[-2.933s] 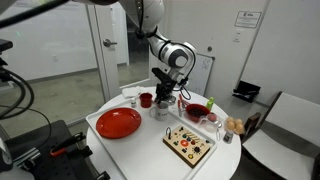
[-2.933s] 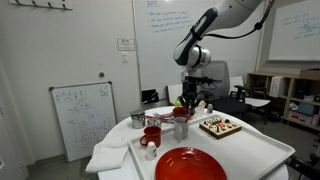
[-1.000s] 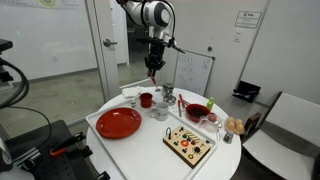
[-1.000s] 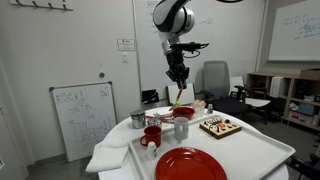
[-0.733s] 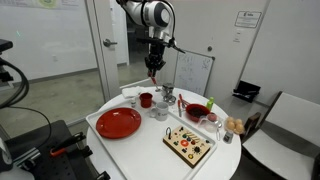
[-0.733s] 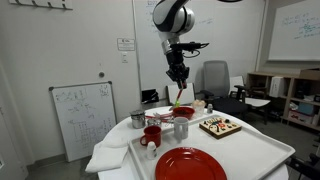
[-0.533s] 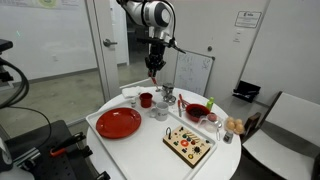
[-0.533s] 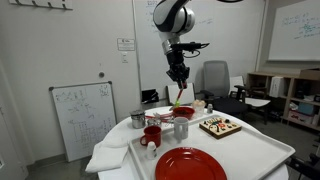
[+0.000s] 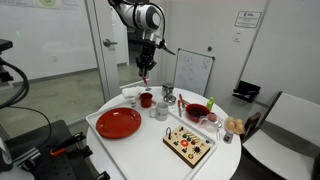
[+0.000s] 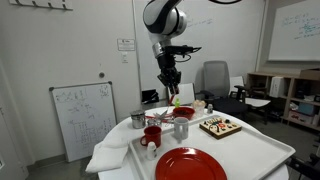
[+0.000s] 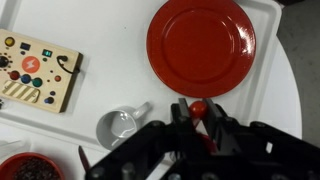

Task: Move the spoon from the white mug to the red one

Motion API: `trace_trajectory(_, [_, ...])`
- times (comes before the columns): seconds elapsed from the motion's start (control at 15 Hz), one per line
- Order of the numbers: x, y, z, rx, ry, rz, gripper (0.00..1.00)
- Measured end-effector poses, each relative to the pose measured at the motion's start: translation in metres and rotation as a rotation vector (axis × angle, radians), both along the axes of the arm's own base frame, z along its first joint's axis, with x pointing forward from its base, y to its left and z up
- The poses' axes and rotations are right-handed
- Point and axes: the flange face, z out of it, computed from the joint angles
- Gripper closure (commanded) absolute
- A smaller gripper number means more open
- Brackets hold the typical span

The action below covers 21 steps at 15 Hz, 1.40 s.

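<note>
I need to lower my gripper over the red mug's opening point(image 9: 146, 96) and let the spoon go inside, because the spoon's thin handle still hangs high above the red mug.
My gripper point(image 9: 143, 74) hangs high above the table, shut on the spoon point(image 10: 175, 97), whose thin handle hangs below the fingers. In the wrist view the fingers point(image 11: 197, 110) pinch the spoon's red end point(image 11: 198, 107). The red mug point(image 9: 146, 99) stands almost straight below the gripper, and it also shows in the other exterior view point(image 10: 152, 133). The white mug point(image 9: 160, 110) stands beside it, empty in the wrist view point(image 11: 120, 127). The red mug shows only partly in the wrist view, behind the fingers.
A large red plate point(image 9: 118, 123) lies near the tray's front. A wooden board with buttons point(image 9: 189, 143), a red bowl point(image 9: 197, 111) and a metal cup point(image 10: 137, 119) stand around the mugs on the white tray point(image 10: 265, 150). A whiteboard and chairs stand behind the table.
My gripper has carried the spoon sideways, from over the white mug to over the red mug, and has lifted it higher. Nothing on the table moved.
</note>
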Motion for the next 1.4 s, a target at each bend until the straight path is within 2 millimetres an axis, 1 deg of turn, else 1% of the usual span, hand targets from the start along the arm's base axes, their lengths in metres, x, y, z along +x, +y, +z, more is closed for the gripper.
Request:
trace_trajectory(0.2, [-0.004, 0.019, -0.013, 0.020, 0.020, 0.056, 0.95])
trace_trajectory(0.33, [-0.003, 0.025, -0.021, 0.029, 0.029, 0.081, 0.95])
trace_trajectory(1.0, [0.024, 0.020, -0.056, 0.073, 0.020, 0.139, 0.95])
trace_trajectory(1.4, [0.033, 0.021, -0.079, 0.086, 0.027, 0.155, 0.95])
